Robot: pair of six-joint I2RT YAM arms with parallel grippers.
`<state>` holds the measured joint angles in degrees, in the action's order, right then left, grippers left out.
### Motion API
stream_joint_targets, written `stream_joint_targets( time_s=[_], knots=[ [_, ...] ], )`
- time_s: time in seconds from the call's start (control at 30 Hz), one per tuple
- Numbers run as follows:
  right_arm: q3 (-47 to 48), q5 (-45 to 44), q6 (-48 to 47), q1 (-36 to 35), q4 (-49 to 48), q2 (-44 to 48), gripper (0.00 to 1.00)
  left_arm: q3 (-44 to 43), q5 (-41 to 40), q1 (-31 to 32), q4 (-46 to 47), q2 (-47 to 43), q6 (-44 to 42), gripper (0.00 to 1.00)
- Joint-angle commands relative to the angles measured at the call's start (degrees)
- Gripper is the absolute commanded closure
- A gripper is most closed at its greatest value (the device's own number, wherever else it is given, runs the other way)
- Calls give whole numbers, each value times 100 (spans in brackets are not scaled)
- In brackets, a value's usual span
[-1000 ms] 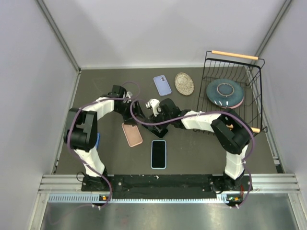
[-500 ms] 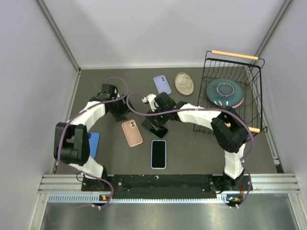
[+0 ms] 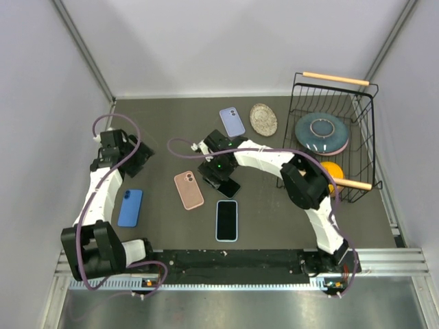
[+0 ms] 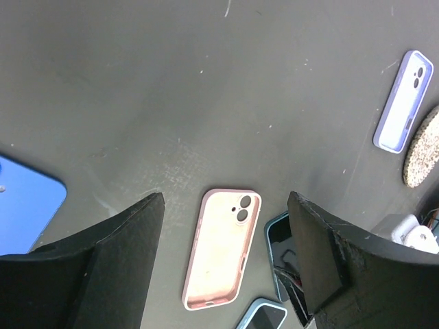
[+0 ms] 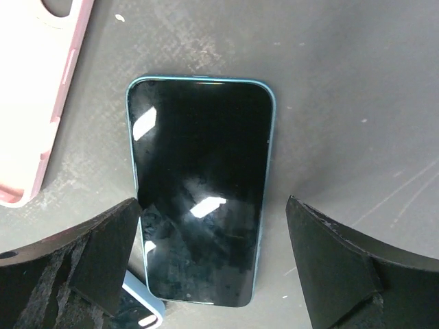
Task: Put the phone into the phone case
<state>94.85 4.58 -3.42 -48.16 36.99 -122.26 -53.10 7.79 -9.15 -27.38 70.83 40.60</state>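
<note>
The phone's far end is clear of fingers, below my left gripper and to its right in the top view; I'll turn and lower the gripper there next.
A black-screened phone with a teal edge [image 5: 199, 185] lies flat on the dark table, also visible in the top view [image 3: 231, 187]. My right gripper [image 5: 212, 205] hangs open right above it, fingers on either side, holding nothing [image 3: 218, 173]. An empty pink phone case [image 3: 188, 190] lies face up just left of the phone, its corner showing in the right wrist view [image 5: 38, 96]. My left gripper [image 3: 134, 157] is open and empty at the far left, well away; the left wrist view shows the pink case [image 4: 223, 247] between its fingers far below.
A second phone in a light-blue case [image 3: 227, 220] lies near the front. A blue case [image 3: 130, 207] lies at the left. A lavender case [image 3: 232, 121] and speckled coaster [image 3: 263, 118] lie at the back. A wire basket [image 3: 363, 96] holds a blue plate.
My left arm has swung from the middle of the table out to the far left, uncovering the blue case. My right gripper has shifted slightly left over the phone.
</note>
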Motion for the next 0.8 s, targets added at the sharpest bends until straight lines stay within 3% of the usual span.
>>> stream_joint_targets(
  time_s=[0.0, 0.77],
  knots=[
    [543, -220, -53, -132, 563, -246, 12, 177, 3, -175, 180, -166, -43, 22],
    [1115, -431, -115, -229, 1029, -888, 9, 239, 328, -289, 250, -218, -140, 22]
  ],
)
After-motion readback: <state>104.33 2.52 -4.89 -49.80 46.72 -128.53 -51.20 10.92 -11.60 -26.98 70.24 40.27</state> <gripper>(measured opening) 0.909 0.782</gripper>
